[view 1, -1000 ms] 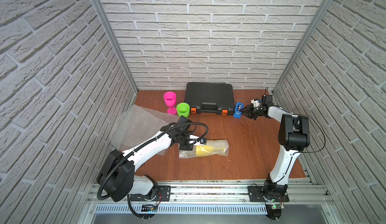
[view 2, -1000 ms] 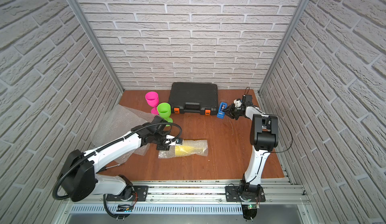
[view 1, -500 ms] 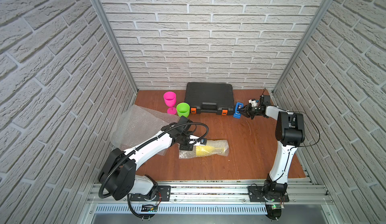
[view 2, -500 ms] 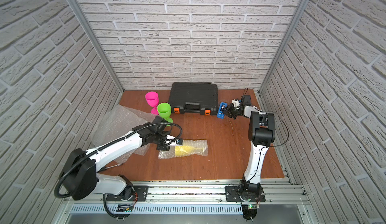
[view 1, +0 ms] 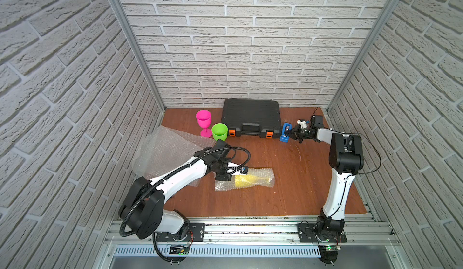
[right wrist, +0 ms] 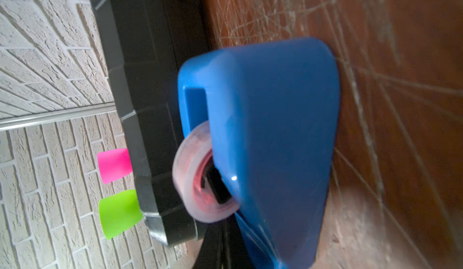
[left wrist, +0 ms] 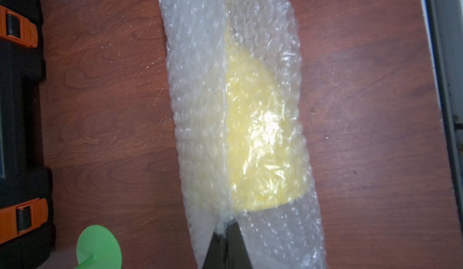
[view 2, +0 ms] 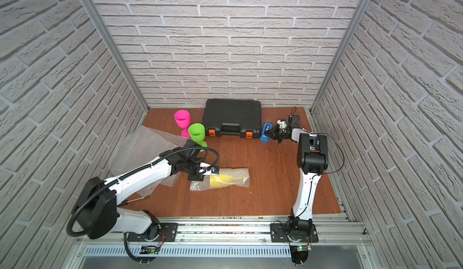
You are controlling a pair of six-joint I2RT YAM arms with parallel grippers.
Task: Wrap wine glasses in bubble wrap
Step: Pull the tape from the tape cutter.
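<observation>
My right gripper has bare tabletop back from it, with room for a piece of tape. Next it will pull the clear tape's end back from the dispenser (view 1: 285,132) and let the tape's end go there.
A yellow wine glass (view 1: 250,180) (left wrist: 260,142) lies on its side mid-table, rolled inside a sheet of bubble wrap (view 1: 265,173) (left wrist: 198,104). My left gripper (view 1: 229,178) (left wrist: 226,226) is shut on the wrap's seam just past the cup's rim. The pink wine glass (view 1: 203,121) (right wrist: 114,165) and the green one (view 1: 219,131) (right wrist: 117,212) stand upright at the back left, bare. More bubble wrap (view 1: 170,150) lies flat by the left wall. My right gripper (view 1: 290,133) (right wrist: 223,245) is shut against the end of the blue tape dispenser (view 1: 285,132) (right wrist: 275,130).
A black tool case (view 1: 251,119) with orange latches sits against the back wall between the goblets and the dispenser. The left arm lies across the flat wrap sheet. Brick walls close in on both sides.
The right gripper's jaws have closed at the tape dispenser, and that arm's upper joint has shifted slightly. The left arm and the wrapped yellow glass have stayed put.
</observation>
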